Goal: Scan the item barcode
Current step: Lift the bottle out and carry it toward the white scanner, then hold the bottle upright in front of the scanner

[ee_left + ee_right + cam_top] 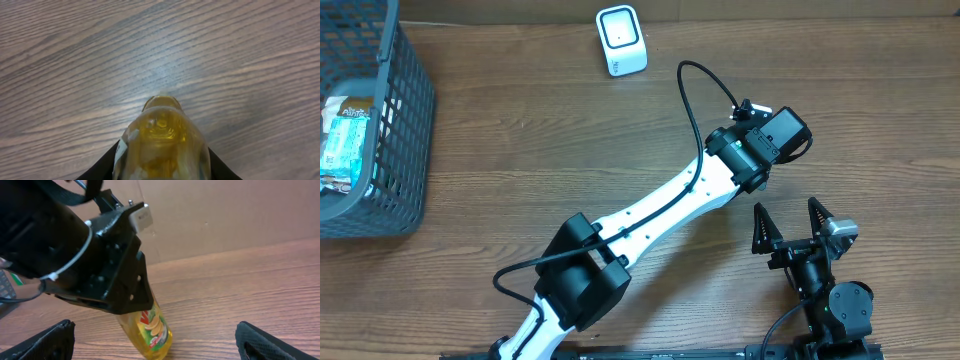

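My left gripper should next move down and slightly back to let go of the bottle, because the bare tabletop is below my left gripper, close under the bottle's lower end.
The item is a clear bottle of yellow liquid (162,137) with a green and red label (154,326). My left gripper (162,172) is shut on it, one black finger (106,166) on each side. The bottle hangs tilted, its lower end close to the wooden table. No barcode shows in any view. In the overhead view the left gripper (770,135) covers the bottle, at the right of the table. A white scanner (621,40) stands at the far edge. My right gripper (785,215) is open and empty, just in front of the bottle, which shows between its fingers (45,342).
A dark mesh basket (405,130) holding packaged goods sits at the left edge. The left arm (660,205) stretches diagonally across the table from the near side. A black cable (692,100) loops above its wrist.
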